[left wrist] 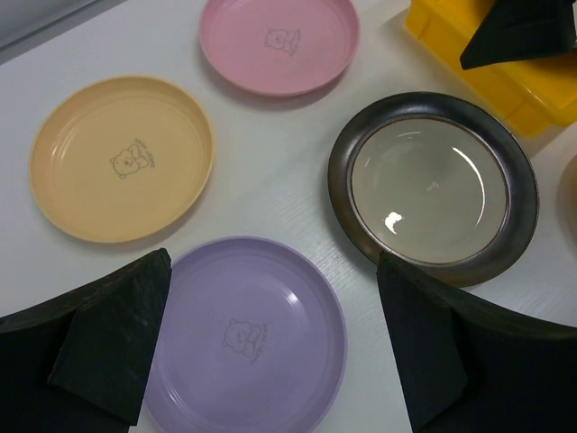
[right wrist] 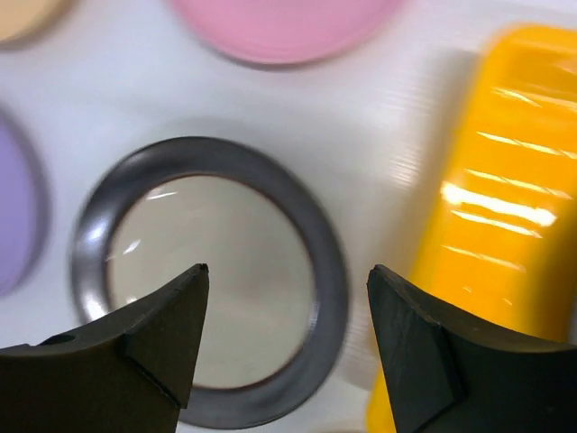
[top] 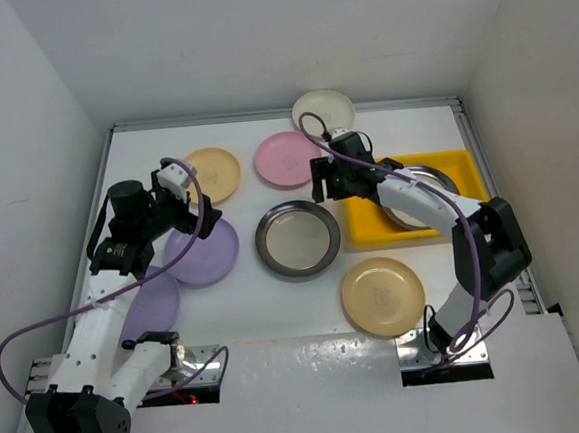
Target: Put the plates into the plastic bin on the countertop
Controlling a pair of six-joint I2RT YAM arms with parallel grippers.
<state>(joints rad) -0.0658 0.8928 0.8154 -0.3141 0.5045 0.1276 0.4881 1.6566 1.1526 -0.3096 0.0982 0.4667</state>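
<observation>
Next, my right gripper lowers and draws back, fingers on both sides of the bin-side rim [top: 333, 231] [right wrist: 332, 280], since empty countertop shows between the steel-rimmed plate and the yellow bin.
My right gripper [right wrist: 288, 268] [top: 330, 195] is open and holds nothing. It hangs over the right rim of a steel-rimmed plate [right wrist: 216, 280] [top: 297, 239], just left of the yellow plastic bin [right wrist: 487, 225] [top: 371, 228]. Another steel-rimmed plate [top: 435, 178] lies inside the bin, partly hidden by the right arm. My left gripper [left wrist: 272, 255] [top: 188, 222] is wide open above a purple plate [left wrist: 243, 334] [top: 204, 251], not touching it. On the countertop [top: 247, 310] also lie a yellow-orange plate [left wrist: 122, 158], a pink plate [left wrist: 279, 41], a cream plate [top: 323, 108], a tan plate [top: 383, 295] and a second purple plate [top: 148, 306].
White walls close in the countertop at the back and both sides. The bin sits against the right edge. The second purple plate lies partly under the left arm near its base. Purple cables loop off both arms.
</observation>
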